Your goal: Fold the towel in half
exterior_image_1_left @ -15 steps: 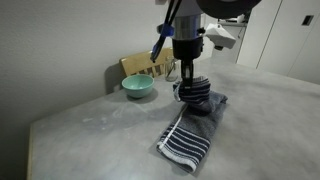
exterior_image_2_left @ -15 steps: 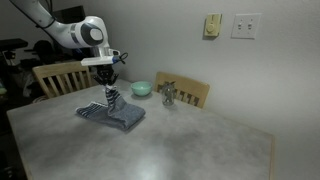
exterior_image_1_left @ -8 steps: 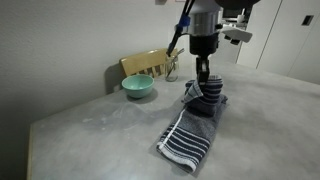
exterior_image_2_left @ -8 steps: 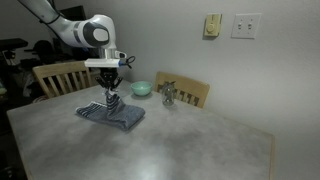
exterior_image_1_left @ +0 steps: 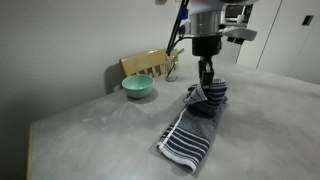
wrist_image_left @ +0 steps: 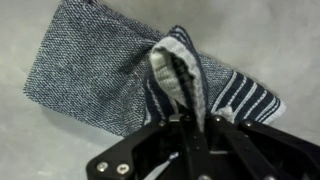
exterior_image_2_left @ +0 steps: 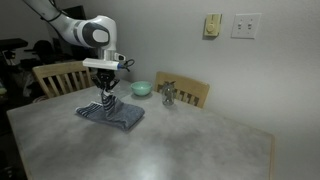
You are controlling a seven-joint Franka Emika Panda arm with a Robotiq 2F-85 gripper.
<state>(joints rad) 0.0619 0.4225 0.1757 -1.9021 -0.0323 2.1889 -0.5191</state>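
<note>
I will move my gripper over the towel's uncovered striped end [exterior_image_1_left: 184, 150] [wrist_image_left: 249, 98], then lower it and let go of the fold. That end is below the gripper and to its right in the wrist view.
The grey-blue towel [exterior_image_1_left: 192, 128] with navy and white stripes lies on the grey table in both exterior views [exterior_image_2_left: 112, 115]. My gripper [exterior_image_1_left: 205, 88] is shut on a pinched striped fold of the towel and holds it raised above the rest of the cloth. In the wrist view the lifted fold [wrist_image_left: 176, 78] rises between my fingers [wrist_image_left: 188, 112], with the flat grey part of the towel [wrist_image_left: 90, 70] spread to the left and a striped end [wrist_image_left: 245, 97] at the right.
A teal bowl [exterior_image_1_left: 138, 87] sits near the wall, also seen in an exterior view [exterior_image_2_left: 141, 89]. Wooden chairs [exterior_image_2_left: 186, 93] stand behind the table [exterior_image_2_left: 150, 140]. A glass jar of metal utensils [exterior_image_2_left: 168, 96] stands near the bowl.
My gripper has moved a little sideways along the table, holding the pinched striped fold up off the rest of the towel.
</note>
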